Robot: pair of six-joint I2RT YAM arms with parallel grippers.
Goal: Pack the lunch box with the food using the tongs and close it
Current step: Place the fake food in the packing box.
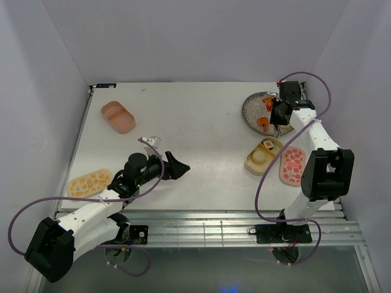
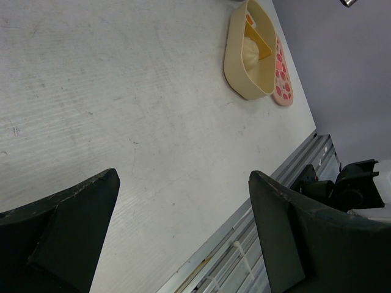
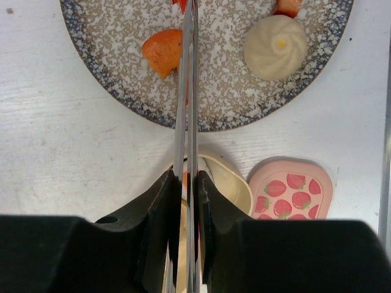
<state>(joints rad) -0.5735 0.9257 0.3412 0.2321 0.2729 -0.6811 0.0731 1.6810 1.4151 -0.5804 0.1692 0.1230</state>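
The space beside the rice ball in the tan tray is free, so my right gripper needs to move back from the plate (image 1: 252,110) next and let go of the pinched red piece there.
My right gripper (image 3: 186,177) is shut on the silvery tongs (image 3: 186,91), whose arms are squeezed almost together and reach out over the grey speckled plate (image 3: 232,97). The tongs run right along an orange food piece (image 3: 162,52); a cream bun (image 3: 276,47) lies further right. In the top view the right gripper (image 1: 278,113) hangs over the plate (image 1: 252,110). The tan lunch box tray (image 1: 250,162) just below holds a white rice ball (image 1: 259,157). My left gripper (image 1: 177,166) is open and holds nothing, its fingers (image 2: 91,201) wide apart.
A pink strawberry lid (image 1: 293,165) lies right of the tan tray. A pink tray (image 1: 118,116) sits at the back left, and a tan-yellow patterned lid (image 1: 90,182) lies near the left front edge. The table's metal front rail (image 2: 256,238) runs close to the left gripper.
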